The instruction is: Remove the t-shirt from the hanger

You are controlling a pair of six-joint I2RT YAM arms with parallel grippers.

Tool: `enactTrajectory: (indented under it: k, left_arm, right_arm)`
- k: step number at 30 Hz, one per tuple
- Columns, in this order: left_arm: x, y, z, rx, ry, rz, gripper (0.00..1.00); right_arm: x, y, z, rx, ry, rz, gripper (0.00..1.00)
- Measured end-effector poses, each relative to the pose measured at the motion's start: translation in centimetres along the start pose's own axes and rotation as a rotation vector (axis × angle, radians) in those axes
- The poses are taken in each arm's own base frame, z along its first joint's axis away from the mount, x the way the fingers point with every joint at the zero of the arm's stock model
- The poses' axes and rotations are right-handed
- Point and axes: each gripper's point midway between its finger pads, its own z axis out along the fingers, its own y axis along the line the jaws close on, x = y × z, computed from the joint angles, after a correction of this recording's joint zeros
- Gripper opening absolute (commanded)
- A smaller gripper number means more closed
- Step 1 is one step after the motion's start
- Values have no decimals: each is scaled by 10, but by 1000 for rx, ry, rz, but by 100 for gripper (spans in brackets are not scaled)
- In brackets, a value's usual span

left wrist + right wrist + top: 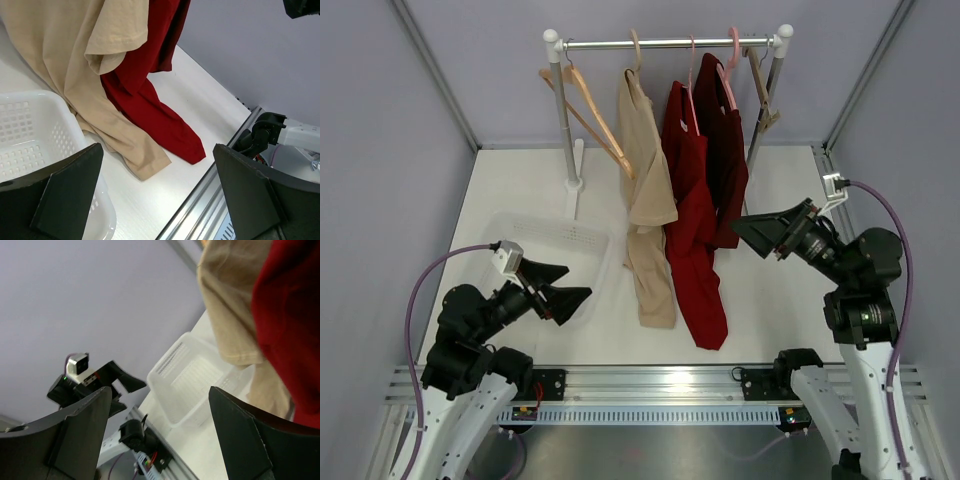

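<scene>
My right gripper swings outward past the red shirts onto the tan shirt's near shoulder [653, 130] next, since it lies outward and to the left in the top view.
A tan t-shirt [647, 190] hangs from a hanger on the rail [665, 43], its hem trailing on the table. Two dark red t-shirts [698, 190] hang to its right on pink hangers [729, 70]. The tan shirt [75, 60] and a red one [155, 105] also show in the left wrist view, and both colours [235, 305] [290, 315] in the right wrist view. My left gripper [567, 284] is open and empty over the white basket's right edge, left of the tan shirt. My right gripper [752, 232] is open and empty, just right of the red shirts.
A white perforated basket [535, 245] sits at front left, also in the left wrist view [30, 135]. One bare wooden hanger [590, 115] hangs at the rail's left, another at the right. The rack posts [567, 130] stand at the back. Metal rail [660, 385] runs along the near edge.
</scene>
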Motion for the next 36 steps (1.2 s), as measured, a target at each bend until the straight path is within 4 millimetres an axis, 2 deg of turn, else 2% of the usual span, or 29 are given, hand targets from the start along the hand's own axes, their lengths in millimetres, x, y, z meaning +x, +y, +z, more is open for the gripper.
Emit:
enactTrajectory:
  k: [3, 5, 10, 16, 19, 22, 24, 27, 30, 32, 36]
  left_arm:
    - [0, -1, -1, 3, 0, 0, 99]
    - [2, -1, -1, 4, 1, 0, 99]
    - [4, 1, -1, 2, 7, -4, 99]
    - [6, 3, -1, -11, 11, -9, 99]
    - [7, 7, -1, -33, 12, -15, 99]
    - [6, 10, -1, -54, 4, -15, 99]
    - [6, 12, -2, -65, 1, -17, 99]
    - [6, 14, -2, -77, 1, -21, 99]
    - [7, 16, -2, -85, 5, -24, 99]
    - [8, 17, -2, -88, 8, -27, 99]
    - [9, 18, -3, -93, 11, -29, 99]
  right_arm:
    - [5, 13, 23, -40, 83, 1, 82]
    - [1, 22, 41, -45, 111, -26, 79]
    - [-33, 33, 90, 18, 96, -144, 72]
    - [-64, 48, 167, 132, 86, -336, 75]
    - [-75, 45, 204, 214, 79, -435, 75]
    - [-79, 23, 237, 320, 82, -519, 73]
    - [-69, -6, 254, 408, 116, -569, 71]
    - [-42, -49, 267, 521, 209, -628, 70]
    - [-22, -80, 271, 600, 281, -671, 69]
    - [-18, -90, 272, 627, 300, -690, 65]
    - [-22, -93, 271, 648, 291, -708, 56]
